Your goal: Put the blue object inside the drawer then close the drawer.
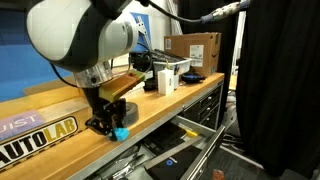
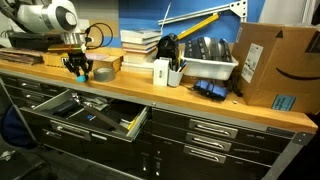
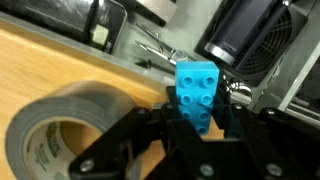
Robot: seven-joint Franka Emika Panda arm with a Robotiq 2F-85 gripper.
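The blue object moves with my gripper off the bench's front edge and down next, since the drawer [image 1: 166, 154] [image 3: 184, 34] stands open below.
The blue object [image 3: 197, 92] is a small cyan studded block, and it sits between the black fingers of my gripper [image 3: 200, 125], which is shut on it. In an exterior view the gripper [image 1: 108, 122] holds the block [image 1: 120, 132] at the front edge of the wooden benchtop. The drawer [image 2: 92, 116] stands pulled open below the bench, with small tools inside. It also shows in an exterior view [image 1: 172, 148]. In the wrist view, drawer contents [image 3: 120, 35] show beyond the bench edge.
A grey tape roll [image 3: 55, 130] lies on the benchtop right beside the gripper. Further along the bench are a white bin [image 2: 210, 68], a cardboard box [image 2: 262, 62] and a flat wooden box [image 2: 105, 63]. Closed drawers [image 2: 205, 135] sit beside the open one.
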